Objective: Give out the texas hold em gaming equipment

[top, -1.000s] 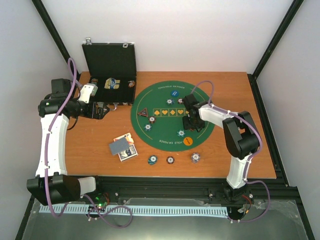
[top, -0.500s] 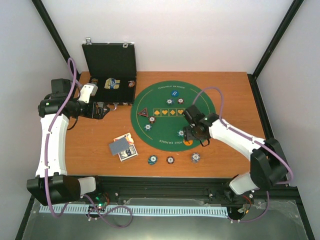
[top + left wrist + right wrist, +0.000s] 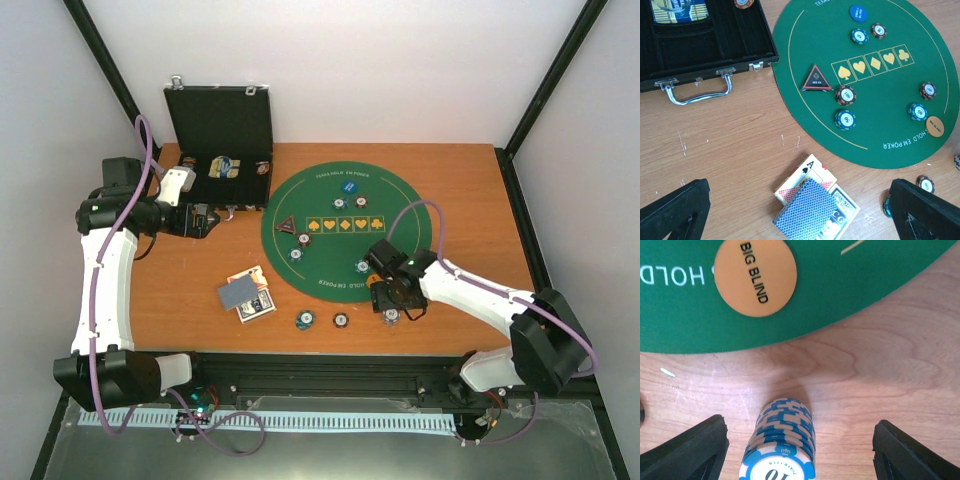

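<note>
The upper chips of the blue-and-tan stack are next for my right gripper, which will move down and back toward my base to close around them.
My right gripper [image 3: 800, 452] stands open around a stack of blue-and-tan poker chips [image 3: 782, 440] on the wood, with a gap on each side. It sits just off the green mat's [image 3: 345, 235] near edge [image 3: 680, 320]. The orange Big Blind disc [image 3: 755, 276] lies on the mat just beyond. My left gripper [image 3: 800, 215] is open and empty, high over the playing cards [image 3: 812, 207], a blue-backed pile on face-up cards. On the mat are the triangular token [image 3: 816, 78], the blue disc [image 3: 858, 13] and several chip stacks [image 3: 845, 95].
The black hinged case [image 3: 220, 130] stands open at the back left, its handle [image 3: 697, 92] toward the table's middle. Two loose chips [image 3: 304, 320] [image 3: 341, 320] lie on the wood between the cards [image 3: 247, 295] and my right gripper [image 3: 393, 300].
My right gripper has come off the mat toward the near edge, up and across to the chip stack on the wood, and its jaws have widened. The left arm has not moved.
</note>
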Available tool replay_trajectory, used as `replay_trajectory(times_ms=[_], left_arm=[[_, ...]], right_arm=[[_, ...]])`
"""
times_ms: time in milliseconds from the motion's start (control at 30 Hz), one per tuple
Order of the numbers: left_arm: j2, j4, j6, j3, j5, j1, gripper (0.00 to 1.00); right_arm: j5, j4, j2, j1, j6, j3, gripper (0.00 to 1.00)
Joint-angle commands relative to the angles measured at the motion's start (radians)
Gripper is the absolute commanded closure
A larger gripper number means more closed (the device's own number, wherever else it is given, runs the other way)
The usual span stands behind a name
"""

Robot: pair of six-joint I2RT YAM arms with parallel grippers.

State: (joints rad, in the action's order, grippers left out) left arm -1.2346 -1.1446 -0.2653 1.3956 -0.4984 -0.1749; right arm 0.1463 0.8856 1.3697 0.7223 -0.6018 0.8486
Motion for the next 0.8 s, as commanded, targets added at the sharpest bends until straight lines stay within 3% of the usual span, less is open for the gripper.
replay_trajectory(times_ms=[0, 233, 633, 767], left_arm=[[0.016, 0.005, 0.014, 0.025, -0.012, -0.007, 0.00], [0.012, 0.005, 0.017, 0.031, -0.011, -0.008, 0.00], [0.007, 0.008, 0.018, 0.034, -0.007, -0.008, 0.00], [0.008, 0.008, 0.018, 0.034, -0.005, -0.007, 0.00]], right_arm=[[-0.014, -0.020, 0.000, 0.023, -0.035, -0.031, 0.22], [-0.038, -0.052, 0.004, 0.039, -0.037, -0.059, 0.27], [-0.038, -0.060, -0.002, 0.048, -0.049, -0.082, 0.45], [-0.043, -0.066, -0.003, 0.049, -0.053, -0.089, 0.45]])
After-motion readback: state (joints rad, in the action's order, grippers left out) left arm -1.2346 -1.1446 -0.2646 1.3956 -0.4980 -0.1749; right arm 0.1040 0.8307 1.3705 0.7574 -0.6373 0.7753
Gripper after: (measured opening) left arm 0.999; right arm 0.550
